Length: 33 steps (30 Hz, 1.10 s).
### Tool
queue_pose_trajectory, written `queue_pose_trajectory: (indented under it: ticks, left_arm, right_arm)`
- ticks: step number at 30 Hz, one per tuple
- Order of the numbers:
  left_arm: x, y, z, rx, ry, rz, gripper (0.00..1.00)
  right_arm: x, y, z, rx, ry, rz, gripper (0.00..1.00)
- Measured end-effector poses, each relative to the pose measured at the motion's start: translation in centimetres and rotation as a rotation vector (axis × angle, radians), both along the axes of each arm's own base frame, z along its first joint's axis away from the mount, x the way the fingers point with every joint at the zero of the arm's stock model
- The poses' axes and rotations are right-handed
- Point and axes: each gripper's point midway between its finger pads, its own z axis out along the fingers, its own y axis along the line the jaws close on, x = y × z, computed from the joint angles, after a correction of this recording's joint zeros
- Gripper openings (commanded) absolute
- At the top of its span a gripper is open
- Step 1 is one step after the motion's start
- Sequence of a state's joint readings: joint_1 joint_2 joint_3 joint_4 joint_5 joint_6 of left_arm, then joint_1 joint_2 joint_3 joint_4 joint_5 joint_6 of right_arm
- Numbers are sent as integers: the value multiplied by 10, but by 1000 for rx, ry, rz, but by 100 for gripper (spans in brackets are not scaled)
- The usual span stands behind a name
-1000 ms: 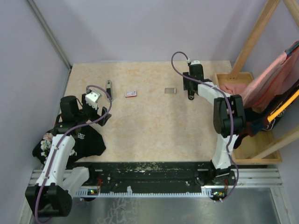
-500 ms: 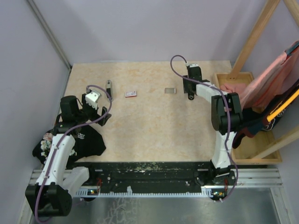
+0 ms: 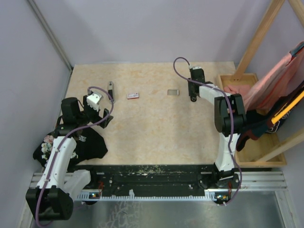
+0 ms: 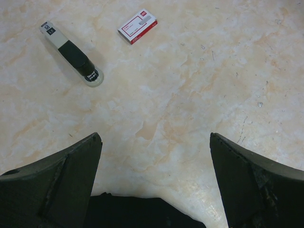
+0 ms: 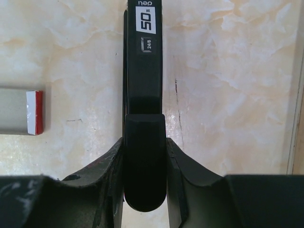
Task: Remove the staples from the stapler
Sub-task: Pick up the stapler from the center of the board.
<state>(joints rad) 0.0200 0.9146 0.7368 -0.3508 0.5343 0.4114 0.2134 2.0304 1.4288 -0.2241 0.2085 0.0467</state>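
My right gripper will turn and carry the black stapler back and to the left in the top view. It will let the stapler go on the bare middle of the table, clear of boxes.
A black stapler [image 5: 144, 71] with a white "50" label lies on the table at the back right. My right gripper [image 5: 145, 145] is shut on its rear end, one finger on each side; it also shows in the top view [image 3: 193, 95]. A second, smaller black-and-white stapler [image 4: 71, 53] lies at the back left [image 3: 110, 88]. My left gripper [image 4: 154, 180] is open and empty, hovering near the table's left edge [image 3: 100, 116], well short of that stapler. No strips of staples show in any view.
A red-and-white box [image 3: 133, 95] [image 4: 137, 26] lies between the staplers. A grey box with a red end [image 3: 173, 92] [image 5: 19, 111] lies just left of the right gripper. A black cloth [image 3: 80, 142] sits under the left arm. A wooden tray [image 3: 259, 147] holds clothing at the right.
My right gripper has moved down to the black stapler and just closed on it. The left arm has not moved.
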Motion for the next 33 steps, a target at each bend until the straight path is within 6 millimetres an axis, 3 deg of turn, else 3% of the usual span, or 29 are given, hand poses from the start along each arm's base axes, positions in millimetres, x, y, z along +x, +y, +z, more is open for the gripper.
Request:
queue_pose_trajectory:
  ticks: [7,12,19,26,30,33]
  left_arm:
    - [0,0,0,0,0,1,100]
    - [0,1,0,0,0,3,100]
    - [0,1,0,-1,1,3,100]
    - [0,1,0,-1,0,2,100]
    - [-1,0,1,-5,-2,-5,100]
    - [-3,-2,5,-9,-18,-13,100]
  right_arm:
    - [-2,-1,3,-11,-3,12,1]
    - [-17,-5,18,-35,-12,41,0]
    - [-32,5,71,-66,-114,128,0]
    - [-67,46,119,-52,-243,330,0]
    - [-91,85,125,-23,-277,506,0]
    - [-111,116,118,-6,-273,658,0]
